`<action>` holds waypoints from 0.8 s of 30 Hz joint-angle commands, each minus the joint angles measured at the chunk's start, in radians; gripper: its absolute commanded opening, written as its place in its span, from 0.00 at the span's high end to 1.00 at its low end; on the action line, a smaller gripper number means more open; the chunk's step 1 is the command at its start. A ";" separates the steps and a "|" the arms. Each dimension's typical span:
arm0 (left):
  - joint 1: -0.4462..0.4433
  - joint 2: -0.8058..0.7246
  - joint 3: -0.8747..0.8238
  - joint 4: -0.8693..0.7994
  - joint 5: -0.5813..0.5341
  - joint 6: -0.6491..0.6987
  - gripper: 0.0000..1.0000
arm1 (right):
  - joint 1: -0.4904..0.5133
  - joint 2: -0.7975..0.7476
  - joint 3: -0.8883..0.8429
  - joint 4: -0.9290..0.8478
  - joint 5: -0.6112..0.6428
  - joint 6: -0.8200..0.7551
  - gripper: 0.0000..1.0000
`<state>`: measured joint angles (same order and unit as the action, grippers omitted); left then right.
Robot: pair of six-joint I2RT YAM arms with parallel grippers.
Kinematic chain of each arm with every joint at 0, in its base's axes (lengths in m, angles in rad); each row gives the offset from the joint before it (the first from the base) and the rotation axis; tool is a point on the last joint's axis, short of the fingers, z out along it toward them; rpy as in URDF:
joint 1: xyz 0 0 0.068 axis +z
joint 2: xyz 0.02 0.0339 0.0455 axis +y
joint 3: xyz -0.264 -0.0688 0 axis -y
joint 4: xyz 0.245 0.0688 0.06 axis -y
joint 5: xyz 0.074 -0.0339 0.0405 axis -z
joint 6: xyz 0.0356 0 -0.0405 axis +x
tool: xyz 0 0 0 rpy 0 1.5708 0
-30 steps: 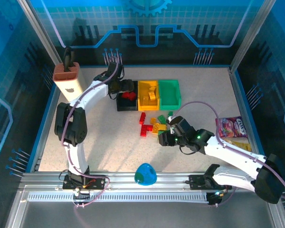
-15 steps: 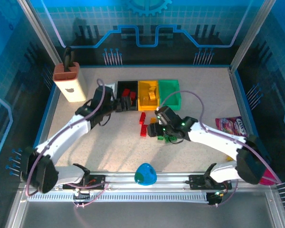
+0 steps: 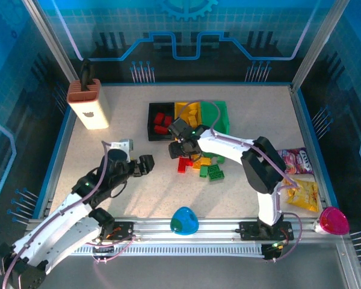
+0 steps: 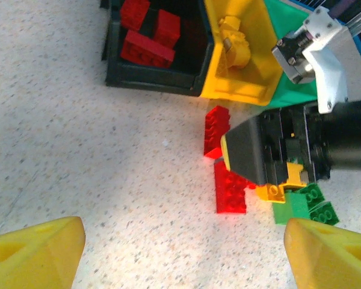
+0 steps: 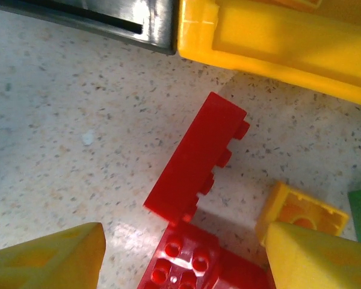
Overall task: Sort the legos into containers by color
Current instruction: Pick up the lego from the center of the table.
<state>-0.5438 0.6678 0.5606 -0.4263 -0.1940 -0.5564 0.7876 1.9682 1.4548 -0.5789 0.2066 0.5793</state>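
I should next move my right gripper outward and down around the middle of the side-lying red brick (image 5: 197,159), because the table is bare along both long sides of the brick and leaves room for fingers.
The containers stand in a row at the back: a black bin (image 3: 151,123) holding red legos (image 4: 145,37), a yellow bin (image 3: 182,109) holding yellow ones (image 4: 236,42), and a green bin (image 3: 224,116). Loose legos lie in front of them: red (image 3: 183,164), yellow (image 3: 203,161) and green (image 3: 215,172). My right gripper (image 3: 180,146) hangs open just over the red bricks; one lies on its side (image 5: 198,158) and a studs-up one (image 5: 189,265) sits between the fingers, ungripped. My left gripper (image 3: 143,164) stands open over bare table, left of the pile.
A tan-and-brown knife block (image 3: 88,103) stands at the back left. Snack packets (image 3: 296,161) lie at the right, with a pink bowl (image 3: 332,221) at the near right rail. A blue-green dome (image 3: 184,221) sits on the front rail.
My left arm pulled back from the black bin toward the near left. My right arm swept left across the pile to the red bricks and its jaws opened wider.
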 commanded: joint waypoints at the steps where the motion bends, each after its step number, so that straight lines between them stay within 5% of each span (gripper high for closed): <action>1: -0.008 -0.034 -0.029 -0.107 -0.033 -0.035 0.13 | -0.023 0.046 0.046 -0.050 0.005 -0.001 0.28; 24: -0.019 -0.110 -0.030 -0.192 -0.024 -0.086 0.15 | -0.034 0.194 0.100 -0.013 -0.041 0.043 0.36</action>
<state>-0.5526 0.5804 0.5106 -0.5743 -0.2062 -0.6231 0.7624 2.1345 1.5650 -0.6010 0.1761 0.6037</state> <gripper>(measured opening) 0.851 0.645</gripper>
